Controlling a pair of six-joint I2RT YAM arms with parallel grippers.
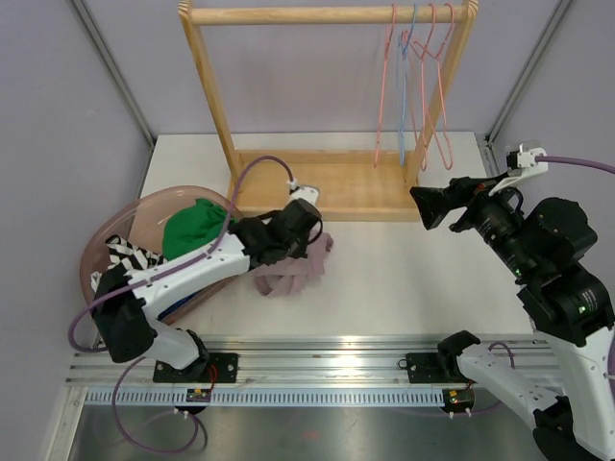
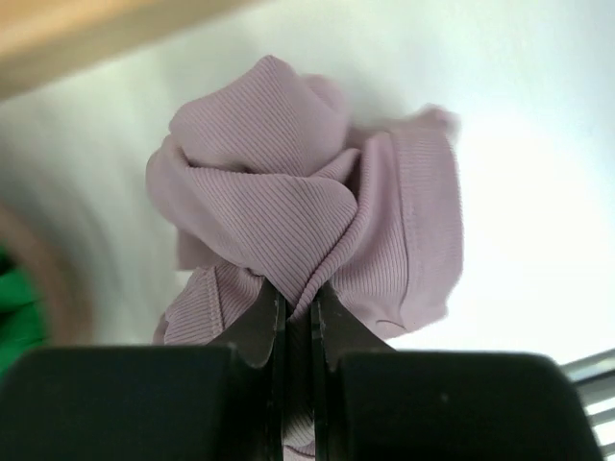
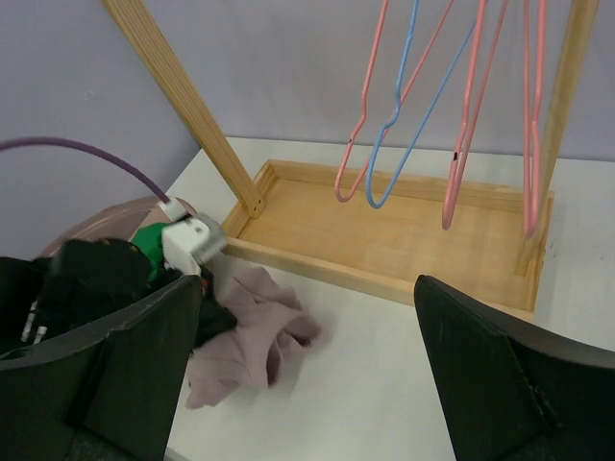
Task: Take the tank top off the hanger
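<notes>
The left gripper will next raise the fold of the tank top, then swing it over the pink basket and open there, because other cloths are already inside.
The mauve ribbed tank top lies crumpled on the white table, off any hanger. My left gripper is shut on a fold of it. In the left wrist view the tank top bunches up just past the left gripper, and the fabric is pinched between the nearly closed jaws. Several wire hangers, pink and blue, hang bare at the right end of the rack. My right gripper stands open in the air near the rack's right post, holding nothing. From the right wrist, the tank top and the hangers both show.
A wooden clothes rack with a tray base stands at the back. A pink basket at the left holds a green cloth and a black-and-white cloth. A metal rail runs along the near edge.
</notes>
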